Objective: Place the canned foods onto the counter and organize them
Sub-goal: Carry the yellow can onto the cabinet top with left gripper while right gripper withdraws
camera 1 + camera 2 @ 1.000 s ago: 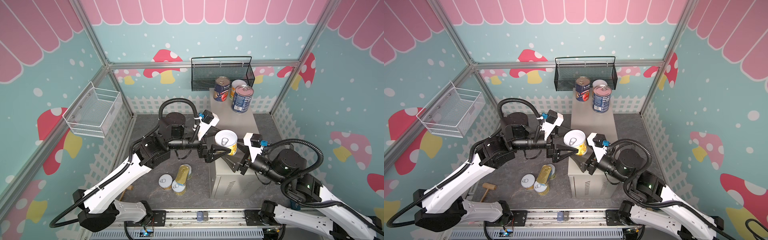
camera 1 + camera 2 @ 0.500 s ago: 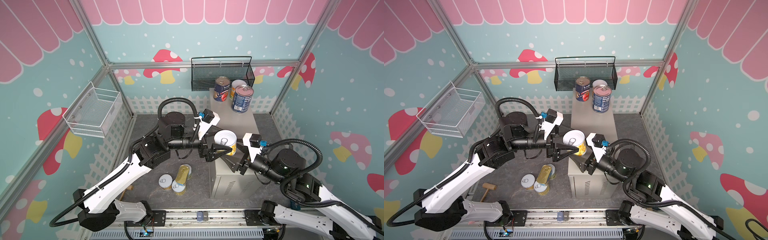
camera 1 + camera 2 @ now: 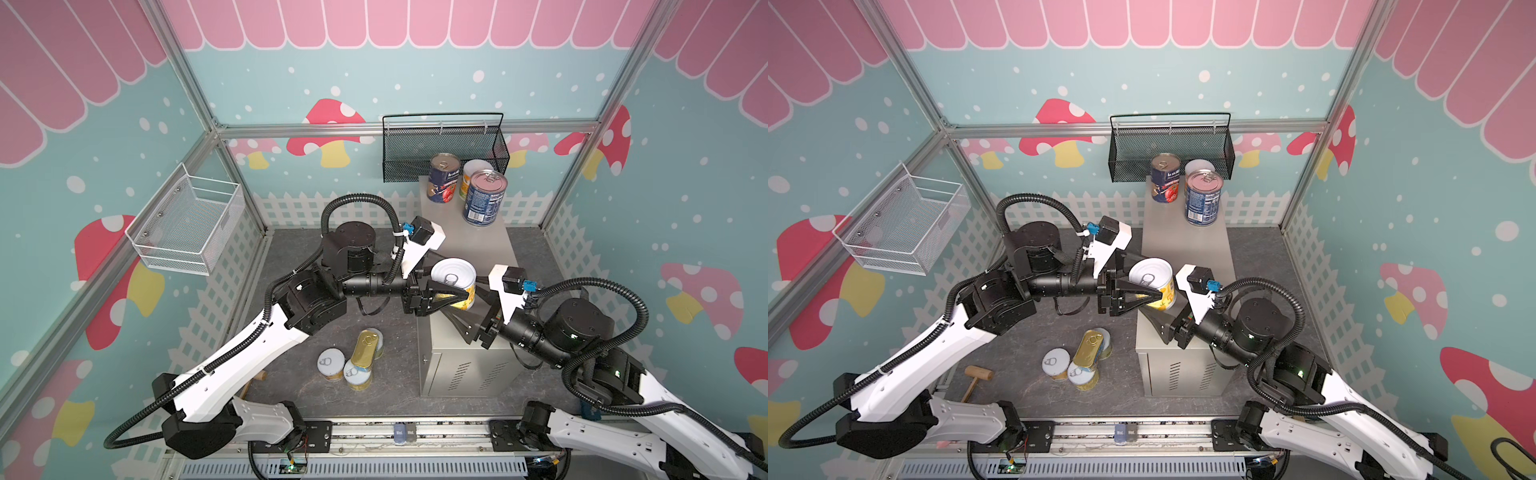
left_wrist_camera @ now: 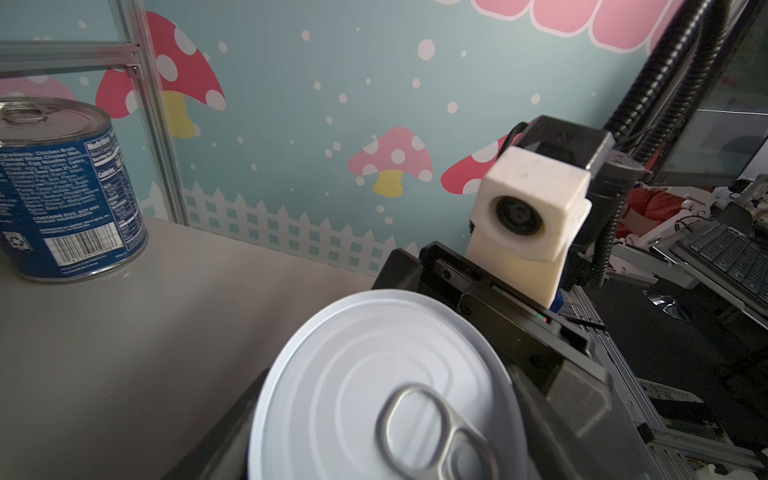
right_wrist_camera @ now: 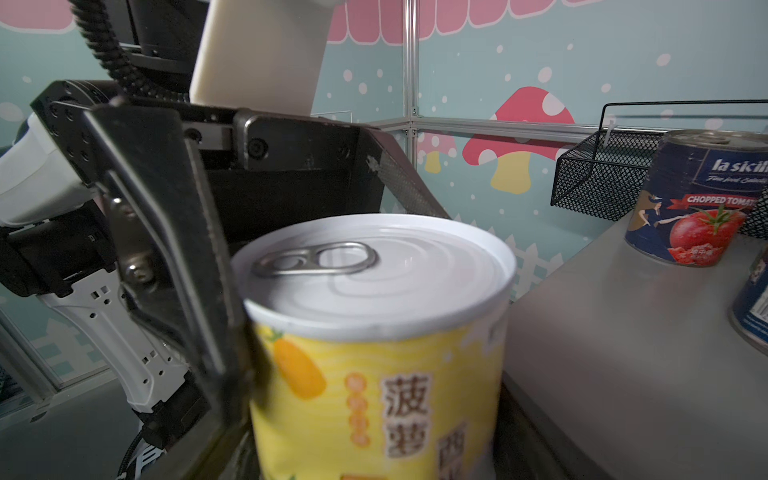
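Observation:
I will next move the yellow-labelled can (image 3: pixel 453 276) outward with my left gripper, then lower and release it on the bare counter outward and below, before the blue-labelled cans.
A yellow-labelled can (image 3: pixel 453 276) (image 3: pixel 1150 278) with a white pull-tab lid hangs upright over the near left edge of the counter (image 3: pixel 478 245) (image 3: pixel 1187 241). My left gripper (image 3: pixel 459 286) (image 3: pixel 1152 286) is shut on it, one finger lying across its side. My right gripper (image 3: pixel 471 301) (image 3: pixel 1169 301) straddles the same can from the right; any gap at its fingers is hidden. The lid (image 4: pixel 374 374) fills the left wrist view, the label (image 5: pixel 374 395) the right wrist view. Two blue-labelled cans (image 3: pixel 484 199) (image 3: pixel 444 178) and a yellow can (image 3: pixel 471 174) stand at the counter's far end.
On the floor left of the counter lie yellow cans (image 3: pixel 331 363) (image 3: pixel 357 374) with a flat gold tin (image 3: pixel 365 349) resting across them. A wooden mallet (image 3: pixel 978 376) lies nearer the left arm. A black mesh basket (image 3: pixel 444 149) hangs behind the counter, a white wire basket (image 3: pixel 187 224) on the left wall.
My left gripper has closed its fingers onto the yellow can that the right gripper was holding. The can and both arms have stayed almost in place.

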Controlling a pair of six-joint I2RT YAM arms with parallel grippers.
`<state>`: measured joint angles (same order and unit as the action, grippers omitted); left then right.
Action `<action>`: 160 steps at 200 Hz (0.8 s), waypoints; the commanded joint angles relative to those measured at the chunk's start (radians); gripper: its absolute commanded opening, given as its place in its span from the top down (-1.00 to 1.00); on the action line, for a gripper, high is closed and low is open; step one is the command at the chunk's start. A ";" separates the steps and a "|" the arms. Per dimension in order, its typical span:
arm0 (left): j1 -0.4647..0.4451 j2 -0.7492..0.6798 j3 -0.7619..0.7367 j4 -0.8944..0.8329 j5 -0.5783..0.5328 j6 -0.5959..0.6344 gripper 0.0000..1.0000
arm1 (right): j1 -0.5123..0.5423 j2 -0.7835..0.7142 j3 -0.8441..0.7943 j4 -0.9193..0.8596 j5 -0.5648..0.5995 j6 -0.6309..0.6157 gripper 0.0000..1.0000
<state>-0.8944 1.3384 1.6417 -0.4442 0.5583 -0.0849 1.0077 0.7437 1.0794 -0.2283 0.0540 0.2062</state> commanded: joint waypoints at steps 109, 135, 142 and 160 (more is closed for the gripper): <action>-0.003 0.100 0.111 0.031 -0.340 0.065 -0.01 | 0.001 -0.017 0.338 -0.590 0.523 0.045 -0.99; -0.002 0.154 0.160 0.015 -0.431 0.115 -0.01 | 0.001 -0.014 0.365 -0.657 0.564 0.065 -0.98; -0.001 0.171 0.174 0.012 -0.460 0.128 -0.01 | 0.001 -0.020 0.363 -0.657 0.563 0.067 -0.99; 0.005 0.220 0.220 -0.003 -0.509 0.149 -0.01 | 0.001 -0.035 0.355 -0.655 0.563 0.068 -0.99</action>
<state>-0.8940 1.5234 1.7782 -0.4854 0.1558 -0.0051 1.0080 0.7147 1.4372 -0.8070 0.5678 0.2493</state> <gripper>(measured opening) 0.695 0.993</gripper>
